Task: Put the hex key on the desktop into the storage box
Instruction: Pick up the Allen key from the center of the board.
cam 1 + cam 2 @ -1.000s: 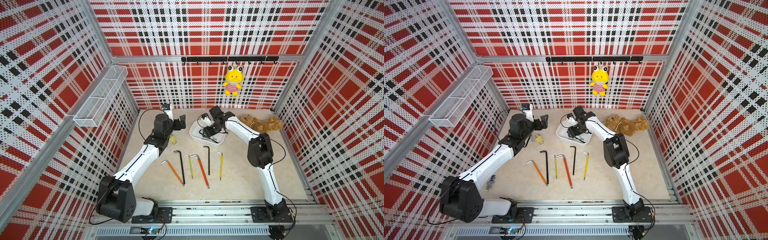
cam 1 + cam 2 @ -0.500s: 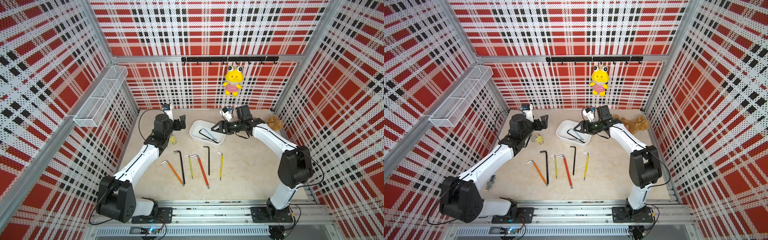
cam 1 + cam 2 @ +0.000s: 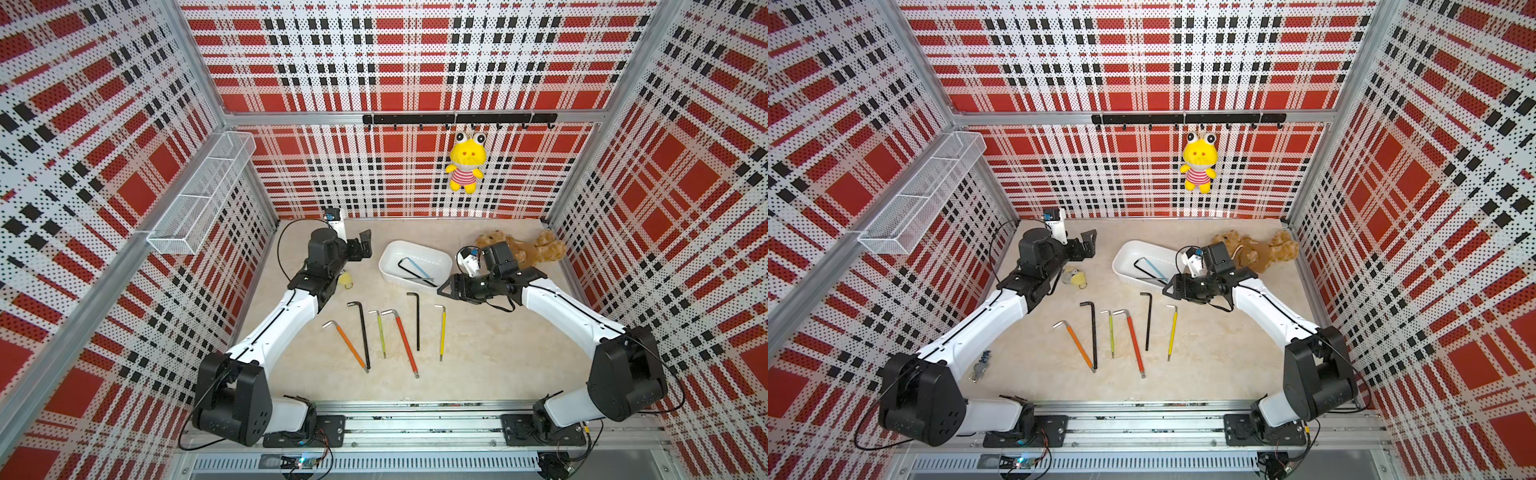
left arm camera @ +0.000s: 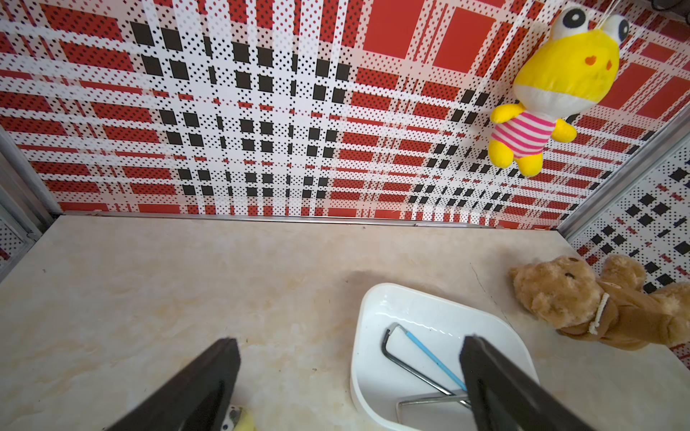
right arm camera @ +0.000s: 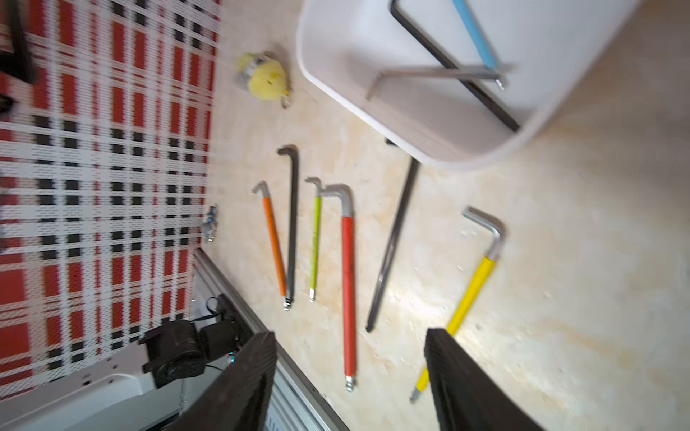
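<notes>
The yellow key's mid-shaft (image 3: 443, 328) lies below my right gripper and nearer my base, still outside the box (image 3: 399, 249). My right gripper should move back and down next and turn to straddle it.
Several hex keys lie in a row on the desktop (image 3: 498, 353): orange (image 3: 349, 345), long black (image 3: 364, 336), green (image 3: 381, 336), red (image 3: 405, 343), black (image 3: 417, 322) and yellow (image 3: 442, 332). Behind them stands the white storage box (image 3: 399, 249), holding a black, a blue and a silver key. My right gripper (image 3: 442, 288) hangs open and empty beside the box's near right corner, above the black and yellow keys (image 5: 474, 283). My left gripper (image 3: 365, 245) is open and empty, left of the box (image 4: 410, 291).
A brown teddy bear (image 3: 528, 249) lies at the back right, just behind my right wrist. A small yellow toy (image 3: 345, 280) sits by my left forearm. A frog plush (image 3: 465, 166) hangs on the back wall and a wire basket (image 3: 199, 199) on the left wall.
My right arm has drawn back from over the storage box, swinging right and towards the front, and its gripper now sits off the box's near right corner. The left arm has not moved.
</notes>
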